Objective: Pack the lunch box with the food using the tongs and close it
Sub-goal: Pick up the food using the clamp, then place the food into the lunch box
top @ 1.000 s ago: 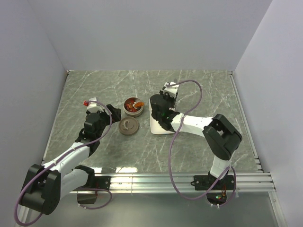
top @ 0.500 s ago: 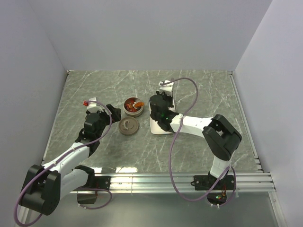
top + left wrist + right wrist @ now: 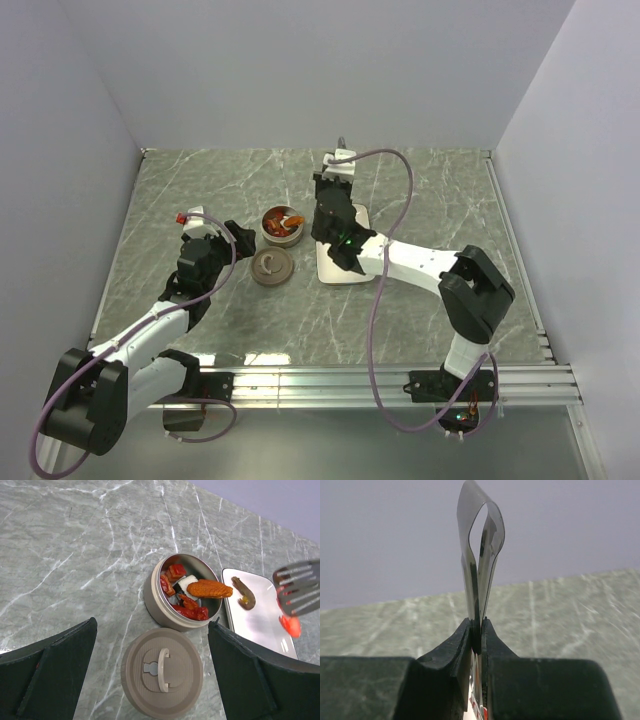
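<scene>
The tongs' red food piece goes left in the top view to the lunch box's opening [image 3: 281,223] next, and my right gripper releases it there.
The lunch box [image 3: 182,597], a small round tin, stands open on the marble and holds several red and orange food pieces [image 3: 209,588]. Its brown lid [image 3: 162,672] lies flat beside it, handle up, under my open left gripper [image 3: 152,630]. A shrimp-shaped piece [image 3: 245,593] lies on the white plate [image 3: 257,630]. My right gripper [image 3: 480,622] is shut on the tongs [image 3: 480,545], loop end up. The tongs' slotted tips [image 3: 300,587] hang over the plate's far side, with a red piece [image 3: 290,625] at their lower end. From above, the lunch box [image 3: 281,224] sits left of the right gripper [image 3: 333,190].
The right arm [image 3: 420,265] reaches across the plate [image 3: 342,272] and covers most of it. The left gripper [image 3: 235,240] hovers left of the lid [image 3: 271,266]. Grey walls close the table at the back and both sides.
My right gripper has squeezed the tongs together, tilted up and shifted left toward the lunch box. The left arm has stayed still.
</scene>
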You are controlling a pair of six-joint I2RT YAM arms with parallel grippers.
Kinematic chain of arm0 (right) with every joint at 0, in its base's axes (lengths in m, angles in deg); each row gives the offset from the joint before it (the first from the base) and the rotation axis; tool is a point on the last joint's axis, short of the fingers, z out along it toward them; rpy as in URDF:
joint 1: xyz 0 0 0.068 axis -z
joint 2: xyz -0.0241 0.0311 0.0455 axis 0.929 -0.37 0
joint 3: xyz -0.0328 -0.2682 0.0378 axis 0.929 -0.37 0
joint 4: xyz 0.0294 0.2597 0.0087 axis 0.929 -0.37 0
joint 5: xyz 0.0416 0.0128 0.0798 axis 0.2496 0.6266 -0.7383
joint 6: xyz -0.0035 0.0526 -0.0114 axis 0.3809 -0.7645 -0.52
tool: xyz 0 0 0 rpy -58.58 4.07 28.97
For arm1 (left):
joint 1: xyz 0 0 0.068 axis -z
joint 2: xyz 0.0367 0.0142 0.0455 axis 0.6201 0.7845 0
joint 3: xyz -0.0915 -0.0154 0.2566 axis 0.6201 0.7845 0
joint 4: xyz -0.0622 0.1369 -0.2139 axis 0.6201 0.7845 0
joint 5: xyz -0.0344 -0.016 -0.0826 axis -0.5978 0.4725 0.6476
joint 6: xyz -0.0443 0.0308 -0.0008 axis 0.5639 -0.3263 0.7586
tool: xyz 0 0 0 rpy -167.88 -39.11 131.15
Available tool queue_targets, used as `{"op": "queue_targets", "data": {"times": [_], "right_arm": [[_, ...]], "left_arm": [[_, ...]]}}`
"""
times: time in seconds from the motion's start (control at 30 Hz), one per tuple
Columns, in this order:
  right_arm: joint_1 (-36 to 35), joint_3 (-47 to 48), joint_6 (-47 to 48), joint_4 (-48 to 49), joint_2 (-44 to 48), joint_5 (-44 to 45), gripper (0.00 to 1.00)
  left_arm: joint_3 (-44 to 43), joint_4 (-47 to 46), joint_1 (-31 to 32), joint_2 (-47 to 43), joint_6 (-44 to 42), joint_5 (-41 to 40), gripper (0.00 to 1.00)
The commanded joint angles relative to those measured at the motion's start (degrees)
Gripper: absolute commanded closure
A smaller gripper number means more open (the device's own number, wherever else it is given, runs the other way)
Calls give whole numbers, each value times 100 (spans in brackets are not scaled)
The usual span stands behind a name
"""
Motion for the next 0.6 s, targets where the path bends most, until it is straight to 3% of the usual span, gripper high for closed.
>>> {"op": "queue_targets", "data": {"times": [0.0,0.23,0.57], "right_arm": [[-58,502,-109,335,-34,-796,97],[-102,1162,-206,256,-596,-1677,97],[-172,1830,-277,27,-1335,-2169,96]], "left_arm": [[-97,-118,-16,-45,-16,-85,1],[-150,-74,-16,8,-16,-164,1],[-142,-48,-16,-1,-7,-208,1]]}}
